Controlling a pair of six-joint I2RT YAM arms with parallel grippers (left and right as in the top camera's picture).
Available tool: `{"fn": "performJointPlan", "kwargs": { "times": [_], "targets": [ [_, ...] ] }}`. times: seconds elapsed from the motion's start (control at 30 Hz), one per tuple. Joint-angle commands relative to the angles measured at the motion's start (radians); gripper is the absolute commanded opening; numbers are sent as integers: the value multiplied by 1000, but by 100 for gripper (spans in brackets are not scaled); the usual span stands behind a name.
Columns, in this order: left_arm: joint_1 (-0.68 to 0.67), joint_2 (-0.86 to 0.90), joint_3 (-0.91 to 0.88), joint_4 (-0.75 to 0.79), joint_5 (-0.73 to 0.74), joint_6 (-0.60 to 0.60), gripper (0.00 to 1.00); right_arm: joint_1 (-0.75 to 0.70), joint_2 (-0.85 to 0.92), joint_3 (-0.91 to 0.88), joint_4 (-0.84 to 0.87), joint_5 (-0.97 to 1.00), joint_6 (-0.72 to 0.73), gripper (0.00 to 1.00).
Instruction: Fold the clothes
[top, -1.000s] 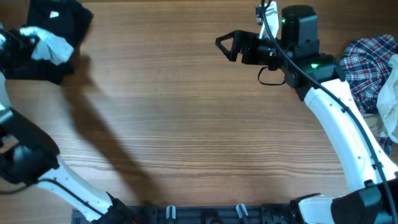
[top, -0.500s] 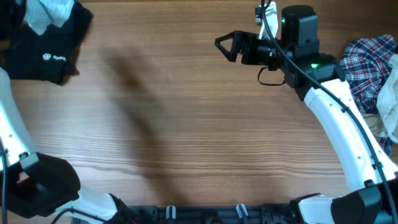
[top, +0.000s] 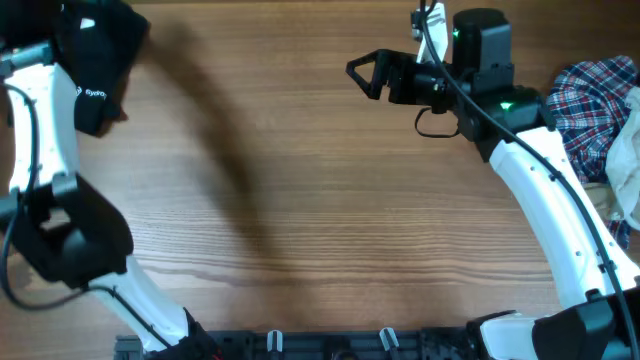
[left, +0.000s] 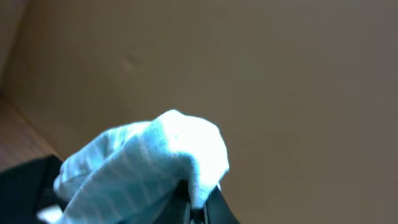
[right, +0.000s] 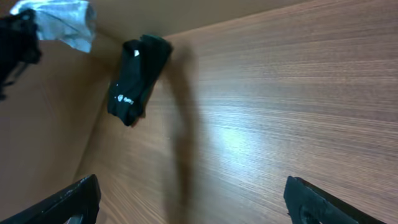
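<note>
My left gripper should go down over the folded black garment (left: 26, 190) and let go of the pale blue-white cloth (left: 143, 165) there, because the cloth still hangs high in the air.
My left gripper (left: 198, 208) is shut on a pale blue-white cloth (left: 143, 165) and holds it high in the air. The right wrist view shows that cloth (right: 62, 18) hanging at the far left, above the table. A folded black garment (top: 100, 60) with a small white logo lies at the table's far left corner, and it also shows in the right wrist view (right: 134, 78). My right gripper (top: 365, 72) is open and empty above the table's far middle, its fingers (right: 193, 199) wide apart.
A pile of clothes lies at the right edge: a red-and-blue plaid shirt (top: 595, 100) and a cream piece (top: 625, 160). The left arm (top: 45, 120) reaches up along the left edge. Bare wood table (top: 300, 200) lies between.
My left arm has lifted the pale cloth up off the black garment and out of the overhead view. The right arm has not moved.
</note>
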Motion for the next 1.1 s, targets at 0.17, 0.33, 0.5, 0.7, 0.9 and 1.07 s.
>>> {"fn": "performJointPlan", "kwargs": {
  "times": [0.17, 0.33, 0.5, 0.7, 0.9, 1.07],
  "targets": [
    [79, 150, 8, 6, -91, 60, 5, -24, -19, 1, -11, 13, -18, 95],
    [122, 151, 8, -39, -91, 108, 6, -24, -19, 1, -8, 13, -18, 95],
    [177, 151, 8, -1, -90, 107, 7, -24, -19, 1, -13, 9, -14, 95],
    [215, 196, 6, -23, 50, 106, 8, -24, -19, 1, -9, 10, -14, 95],
    [188, 311, 6, -42, 277, 71, 7, -24, -19, 1, 0, 9, 6, 95],
    [167, 366, 6, -73, 410, 42, 4, -24, -19, 1, 4, 2, 9, 95]
  ]
}}
